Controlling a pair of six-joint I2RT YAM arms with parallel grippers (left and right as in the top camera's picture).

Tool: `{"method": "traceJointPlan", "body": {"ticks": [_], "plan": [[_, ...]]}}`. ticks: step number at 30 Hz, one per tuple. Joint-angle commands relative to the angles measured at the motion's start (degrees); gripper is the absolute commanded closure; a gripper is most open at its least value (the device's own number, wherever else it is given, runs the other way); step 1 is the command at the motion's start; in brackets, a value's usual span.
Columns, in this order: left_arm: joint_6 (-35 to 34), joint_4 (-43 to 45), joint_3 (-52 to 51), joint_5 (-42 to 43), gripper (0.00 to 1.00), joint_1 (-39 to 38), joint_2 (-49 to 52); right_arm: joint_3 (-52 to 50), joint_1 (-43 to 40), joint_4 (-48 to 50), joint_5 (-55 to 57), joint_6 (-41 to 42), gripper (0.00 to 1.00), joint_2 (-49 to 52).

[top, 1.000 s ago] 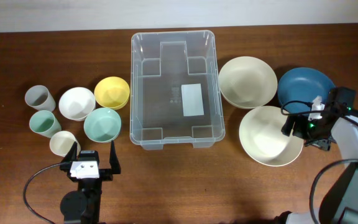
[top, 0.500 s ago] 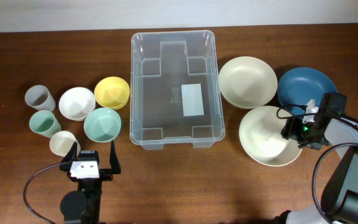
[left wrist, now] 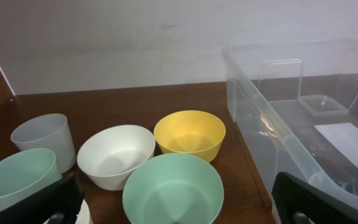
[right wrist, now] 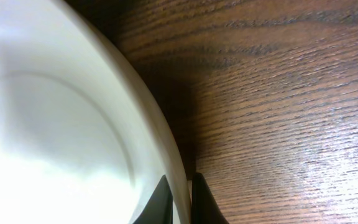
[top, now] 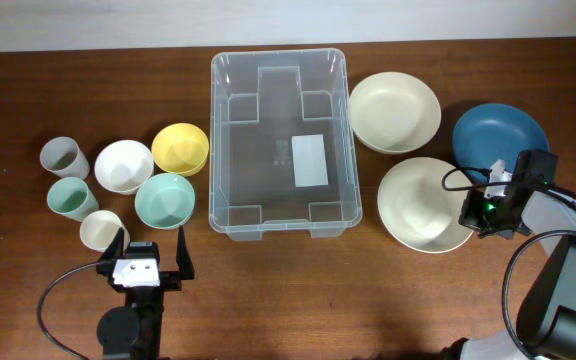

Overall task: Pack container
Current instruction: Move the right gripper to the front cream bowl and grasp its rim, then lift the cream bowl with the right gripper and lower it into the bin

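Note:
I will lift my right gripper, move it outward and left in the overhead view, then lower to let go inside the bin's far half, which is empty.
The container, a large clear bin with a white label inside, stands at the table's middle and fills the right side of the left wrist view. My right gripper is shut on the right rim of the near cream bowl. In the right wrist view its fingertips pinch that bowl's wall, one inside and one outside. My left gripper stands open at the front left, nothing between its fingers, just short of the mint bowl.
A second cream bowl and a blue bowl sit right of the bin. On its left are yellow, white and mint bowls, then grey, mint and cream cups.
My right gripper has closed on the near cream bowl's rim. That bowl has slid up and left, and the far cream bowl and the blue bowl have shifted a little. The left arm is still.

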Motion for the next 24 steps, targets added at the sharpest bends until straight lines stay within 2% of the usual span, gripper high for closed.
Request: {"method": "traceJointPlan", "body": {"ticks": [1, 5, 11, 19, 24], "plan": [[0.92, 0.13, -0.44, 0.44, 0.00, -0.17, -0.44, -0.55, -0.15, -1.46, 4.50, 0.00, 0.96, 0.55], [0.92, 0.13, -0.44, 0.44, 0.00, -0.17, -0.44, -0.48, -0.15, -2.84, 4.48, -0.02, 0.96, -1.29], [0.92, 0.13, -0.44, 0.44, 0.00, -0.17, -0.44, 2.05, -0.15, -7.72, 4.07, 0.22, 0.96, -10.71], [0.92, 0.13, -0.44, 0.44, 0.00, -0.17, -0.44, 8.13, -0.15, -13.00, 2.67, 3.26, 0.96, -28.98], [0.92, 0.13, -0.44, 0.46, 0.01, -0.17, -0.44, 10.54, -0.04, -12.07, -3.45, 3.23, 0.96, -37.64]]}}
